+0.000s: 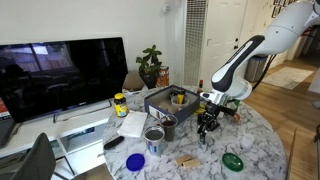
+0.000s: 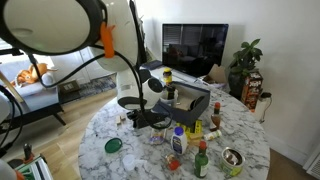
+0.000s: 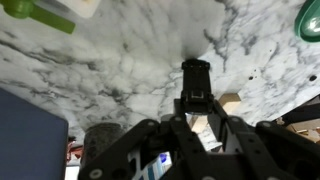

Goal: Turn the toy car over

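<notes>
The clear spot on the bare marble beside the flat green lid is behind my fingers, so I'll draw my gripper back next and release the dark piece there.
My gripper hangs over the marble table, and its dark fingertips are a little apart. I hold a small dark object between them. It shows above the table's middle in both exterior views. A pale yellowish piece lies on the table just beside and under the fingers, mostly hidden by them. I cannot tell whether it is the toy car. No other small yellow-and-dark toy shows plainly.
A metal tin can, a blue lid and a flat green lid lie near the front. A grey bin and a yellow-lidded jar stand behind. Several bottles crowd one edge.
</notes>
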Robot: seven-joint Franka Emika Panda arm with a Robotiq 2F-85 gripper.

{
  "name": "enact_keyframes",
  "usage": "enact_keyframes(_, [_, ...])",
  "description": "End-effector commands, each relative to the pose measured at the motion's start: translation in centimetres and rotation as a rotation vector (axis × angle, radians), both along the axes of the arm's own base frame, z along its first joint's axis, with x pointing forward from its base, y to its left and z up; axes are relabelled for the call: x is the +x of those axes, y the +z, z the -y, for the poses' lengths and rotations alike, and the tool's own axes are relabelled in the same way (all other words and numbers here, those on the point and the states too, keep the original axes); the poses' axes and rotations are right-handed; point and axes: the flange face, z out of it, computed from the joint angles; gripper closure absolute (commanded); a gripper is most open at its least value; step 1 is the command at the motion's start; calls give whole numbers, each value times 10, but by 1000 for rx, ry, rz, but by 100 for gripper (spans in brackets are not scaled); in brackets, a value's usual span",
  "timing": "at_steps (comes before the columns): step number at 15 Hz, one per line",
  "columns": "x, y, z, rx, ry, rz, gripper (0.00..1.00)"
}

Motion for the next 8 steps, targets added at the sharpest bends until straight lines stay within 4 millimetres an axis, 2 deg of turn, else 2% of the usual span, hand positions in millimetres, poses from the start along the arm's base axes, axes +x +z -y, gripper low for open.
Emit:
enact_keyframes(1, [-18, -12, 20, -119, -6, -27, 93])
enact_keyframes(4, [-26, -19, 33, -187, -11, -55, 93])
enact_keyframes(5, [-27, -22, 37, -208, -27, -58, 48])
enact_keyframes(8, [-28, -18, 30, -233, -52, -41, 32])
